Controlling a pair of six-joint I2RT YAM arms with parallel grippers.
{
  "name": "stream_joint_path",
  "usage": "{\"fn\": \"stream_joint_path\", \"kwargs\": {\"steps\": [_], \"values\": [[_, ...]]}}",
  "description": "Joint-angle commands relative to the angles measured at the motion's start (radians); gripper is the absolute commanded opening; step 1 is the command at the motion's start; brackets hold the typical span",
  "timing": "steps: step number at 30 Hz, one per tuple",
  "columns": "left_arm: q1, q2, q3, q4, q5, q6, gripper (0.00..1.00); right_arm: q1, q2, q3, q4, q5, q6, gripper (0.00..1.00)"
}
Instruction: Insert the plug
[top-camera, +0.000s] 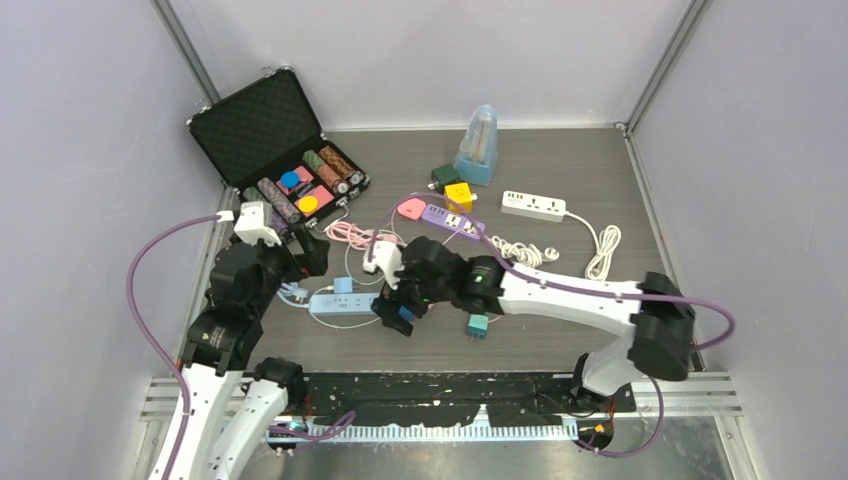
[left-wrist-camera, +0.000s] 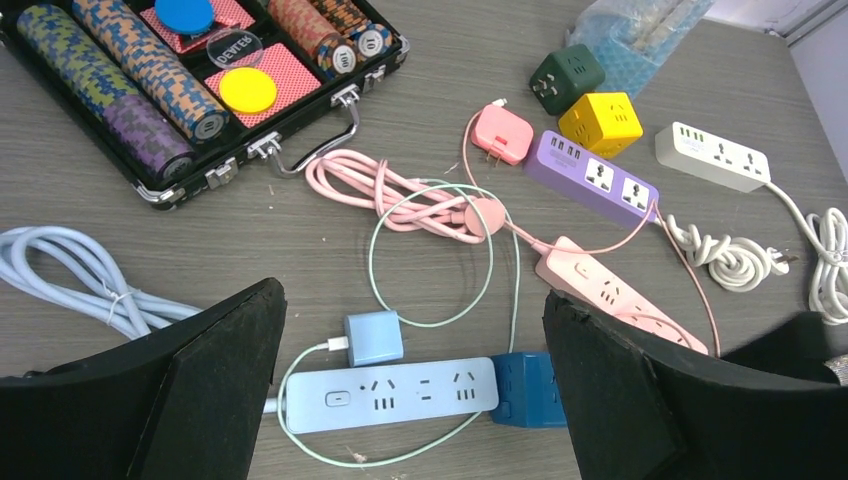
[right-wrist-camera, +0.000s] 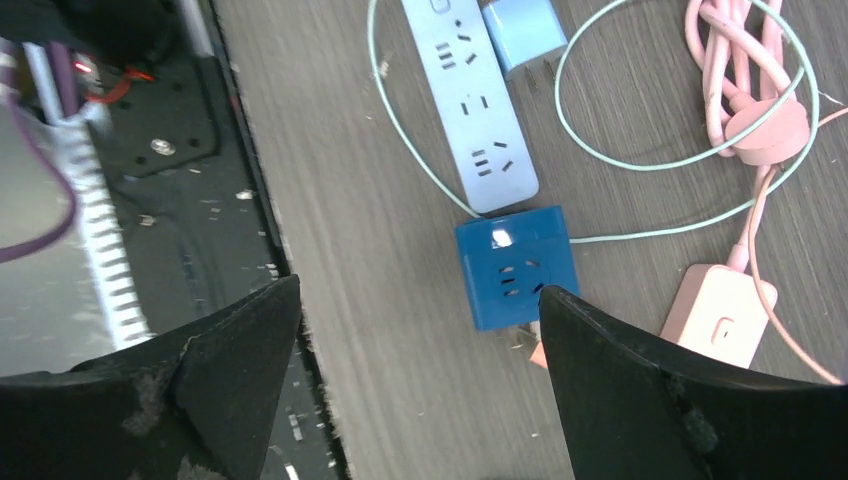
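Observation:
The dark blue cube (top-camera: 406, 313) (right-wrist-camera: 519, 267) is below and off to the right in the wrist view, so I will next move my right gripper that way and lower its open fingers around the cube.
A light blue power strip (left-wrist-camera: 395, 395) lies flat on the table with its sockets facing up. A light blue plug block (left-wrist-camera: 373, 338) on a pale green cable lies on its side against the strip's far edge, in no socket. A dark blue cube adapter (right-wrist-camera: 515, 266) rests on the table, touching the strip's (right-wrist-camera: 470, 100) end. My right gripper (right-wrist-camera: 418, 290) hangs open well above the table; the cube sits by its right fingertip in its wrist view, not gripped. My left gripper (left-wrist-camera: 410, 300) hovers open above the strip, holding nothing. In the top view the right gripper (top-camera: 395, 318) covers the cube.
An open black case of poker chips (top-camera: 270, 130) stands at the back left. Pink (left-wrist-camera: 610, 295), purple (top-camera: 452, 220) and white (top-camera: 533, 205) strips, coiled cables, yellow (top-camera: 458, 195) and green (top-camera: 445, 176) cubes lie behind. A teal cube (top-camera: 476, 326) sits near the right arm. The black rail (right-wrist-camera: 150, 130) borders the near edge.

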Motion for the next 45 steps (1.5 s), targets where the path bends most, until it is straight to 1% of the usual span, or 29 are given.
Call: {"fn": "stream_joint_path", "kwargs": {"steps": [1,5,9,14,18,21,25,27,29,30,31,32,34,35,39,40,41,42,45], "values": [[0.001,-0.019,0.047,-0.028,-0.015,0.034,1.0,0.01,0.097,0.083,-0.012,0.092,-0.123,0.94],[0.001,-0.035,0.053,-0.056,-0.073,0.056,1.0,0.01,0.174,0.1,0.011,0.087,-0.182,0.95],[0.001,-0.064,0.072,-0.08,-0.214,0.104,1.0,0.003,0.272,0.157,-0.029,0.096,-0.23,0.96],[0.001,-0.091,0.089,-0.091,-0.223,0.13,1.0,-0.016,0.337,0.187,-0.082,0.063,-0.265,0.96],[0.001,-0.092,0.084,-0.112,-0.229,0.104,1.0,-0.049,0.382,0.207,-0.106,0.028,-0.265,0.88],[0.001,-0.093,0.091,-0.129,-0.225,0.091,1.0,-0.061,0.396,0.212,-0.118,0.02,-0.269,0.87],[0.001,-0.097,0.103,-0.14,-0.218,0.082,1.0,-0.064,0.421,0.211,-0.122,0.033,-0.279,0.82],[0.001,-0.098,0.107,-0.143,-0.206,0.074,1.0,-0.064,0.436,0.216,-0.133,0.036,-0.281,0.76],[0.001,-0.099,0.11,-0.147,-0.193,0.066,1.0,-0.064,0.443,0.224,-0.142,0.034,-0.279,0.68],[0.001,-0.1,0.111,-0.149,-0.186,0.062,1.0,-0.064,0.437,0.224,-0.14,0.032,-0.273,0.59],[0.001,-0.1,0.113,-0.15,-0.178,0.058,0.99,-0.064,0.431,0.223,-0.137,0.031,-0.269,0.55],[0.0,-0.1,0.115,-0.153,-0.171,0.053,1.0,-0.065,0.411,0.216,-0.124,0.031,-0.258,0.48],[0.001,-0.101,0.121,-0.157,-0.146,0.044,1.0,-0.066,0.36,0.195,-0.093,0.019,-0.239,0.43],[0.001,-0.103,0.125,-0.158,-0.131,0.04,0.99,-0.067,0.336,0.184,-0.078,0.012,-0.225,0.42],[0.001,-0.104,0.143,-0.164,-0.067,0.022,1.0,-0.094,0.127,0.101,0.036,-0.057,-0.154,0.41],[0.001,-0.104,0.147,-0.164,-0.047,0.017,0.99,-0.109,0.098,0.071,0.09,-0.08,-0.137,0.41],[0.001,-0.105,0.152,-0.164,-0.029,0.013,1.0,-0.118,0.034,0.055,0.11,-0.093,-0.098,0.41],[0.001,-0.106,0.156,-0.161,-0.008,0.009,1.0,-0.139,0.001,0.023,0.159,-0.123,-0.077,0.41],[0.001,-0.108,0.17,-0.143,0.073,-0.008,1.0,-0.189,-0.139,-0.042,0.269,-0.183,0.052,0.42]]}}
